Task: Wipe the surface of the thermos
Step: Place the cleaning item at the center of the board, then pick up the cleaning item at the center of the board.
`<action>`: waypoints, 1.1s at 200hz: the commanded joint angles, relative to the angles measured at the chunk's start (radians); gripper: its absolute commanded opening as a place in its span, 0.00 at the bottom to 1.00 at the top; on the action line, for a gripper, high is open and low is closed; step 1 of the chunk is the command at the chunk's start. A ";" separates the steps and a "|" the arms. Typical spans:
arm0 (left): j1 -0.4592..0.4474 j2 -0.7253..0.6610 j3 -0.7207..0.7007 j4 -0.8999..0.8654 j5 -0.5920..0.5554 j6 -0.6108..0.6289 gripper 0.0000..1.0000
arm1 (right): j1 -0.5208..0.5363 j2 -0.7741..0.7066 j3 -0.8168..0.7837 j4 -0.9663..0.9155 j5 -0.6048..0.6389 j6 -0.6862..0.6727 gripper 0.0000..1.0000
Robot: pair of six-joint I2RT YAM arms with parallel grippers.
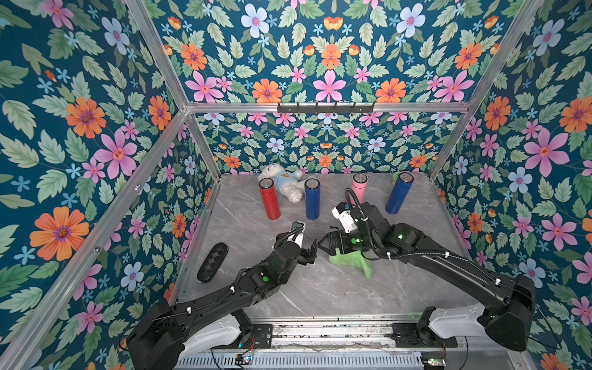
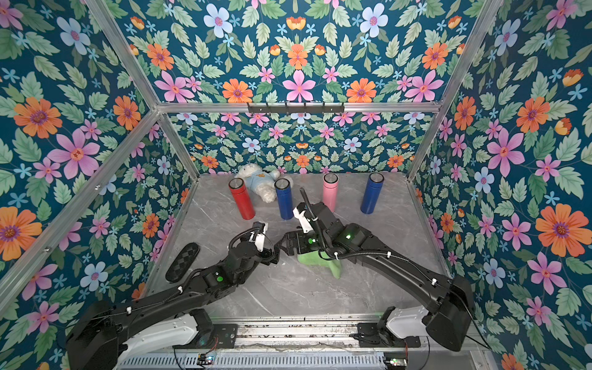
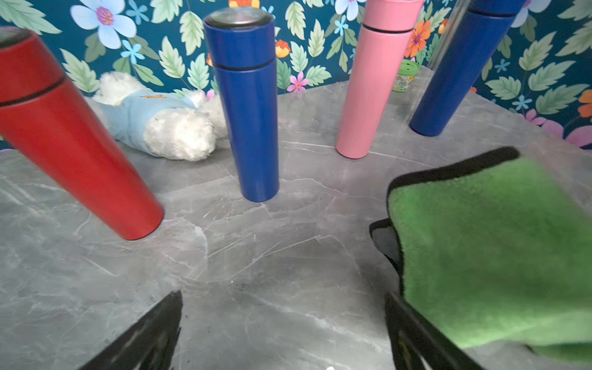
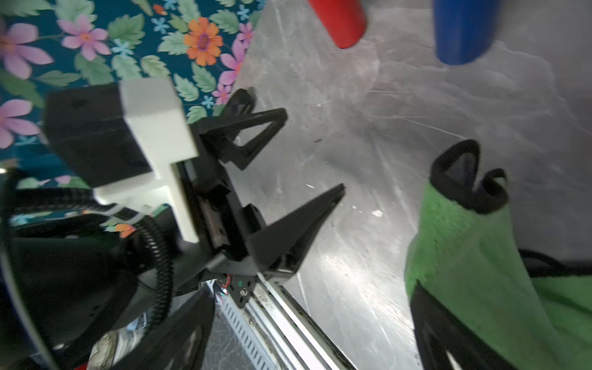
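Note:
My left gripper swings to the cloth's left side next, tips downward, lowers and closes, since the green cloth (image 1: 351, 259) (image 3: 487, 246) lies beside its open, empty fingertips.
Four thermoses stand upright along the back of the table in both top views: red (image 1: 269, 198), blue (image 1: 312, 198), pink (image 1: 358, 189) and a second blue (image 1: 398, 192). A green cloth (image 1: 352, 261) with black trim lies crumpled on the table under my right wrist. My right gripper (image 1: 323, 244) is open at the cloth's left end. In the right wrist view the cloth (image 4: 474, 256) lies on the table below and beyond one finger, and nothing sits between the jaws. My left gripper (image 1: 310, 253) is open and empty, right beside the right gripper. It faces the thermoses (image 3: 250, 112), with the cloth (image 3: 496, 240) at its side.
A white plush toy (image 1: 282, 182) in a light blue shirt lies between the red and blue thermoses. A black oval case (image 1: 213, 261) lies near the left wall. A small green jar (image 3: 405, 75) stands in the back right corner. Floral walls enclose the grey marble table (image 1: 288, 288).

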 commanded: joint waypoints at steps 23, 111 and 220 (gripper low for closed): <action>0.003 -0.124 -0.041 -0.061 -0.093 -0.044 0.99 | 0.018 0.034 0.065 0.092 -0.054 0.000 0.93; 0.000 0.149 0.053 -0.050 0.298 -0.023 0.99 | -0.088 -0.196 -0.072 -0.090 0.152 0.054 0.92; -0.112 0.626 0.279 -0.166 0.565 0.005 0.99 | -0.331 -0.257 0.135 -0.304 0.162 -0.078 0.91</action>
